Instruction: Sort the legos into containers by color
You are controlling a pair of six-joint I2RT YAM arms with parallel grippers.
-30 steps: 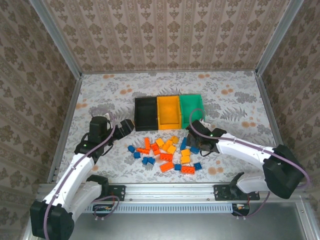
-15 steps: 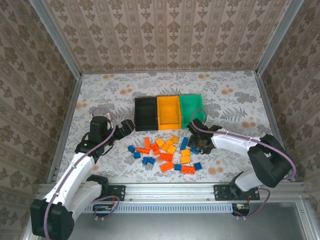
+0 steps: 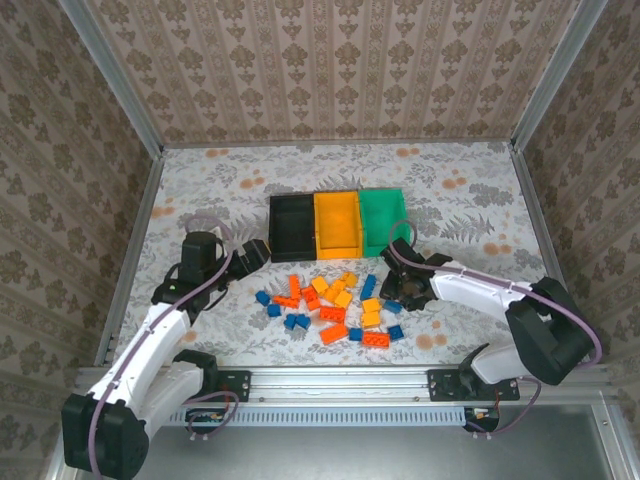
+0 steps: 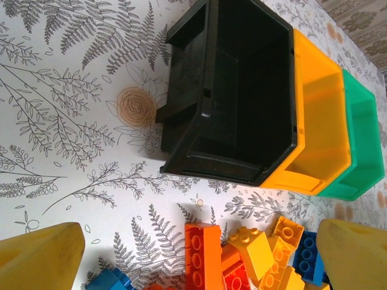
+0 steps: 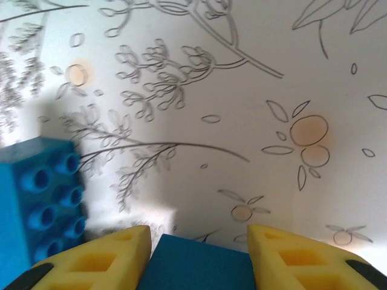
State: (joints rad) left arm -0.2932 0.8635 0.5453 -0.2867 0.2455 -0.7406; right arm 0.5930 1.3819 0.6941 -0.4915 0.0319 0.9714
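Note:
My right gripper next lifts the blue lego above the raised sides of the green bin (image 3: 384,215), carries it outward over the bin's opening and releases it.
The legos (image 3: 335,300), blue, orange-red and yellow-orange, lie scattered on the table in front of the containers: a black bin (image 3: 291,225), a yellow-orange bin (image 3: 337,222) and a green bin (image 3: 384,215) joined in a row. My right gripper (image 3: 397,291) is low at the pile's right edge. In the right wrist view its yellow pads (image 5: 115,254) press both sides of a blue lego (image 5: 199,266), with another blue lego (image 5: 42,199) lying to the left. My left gripper (image 3: 255,252) hovers open left of the pile, near the black bin (image 4: 242,90), over bare table.
The floral-patterned table (image 3: 220,190) is walled on three sides by patterned panels and metal posts. Open table surface lies behind the bins and to the far left and right of the pile.
My right gripper has narrowed its jaws around a blue lego at the pile's right edge, and its arm has shifted a little. The left arm has stayed still.

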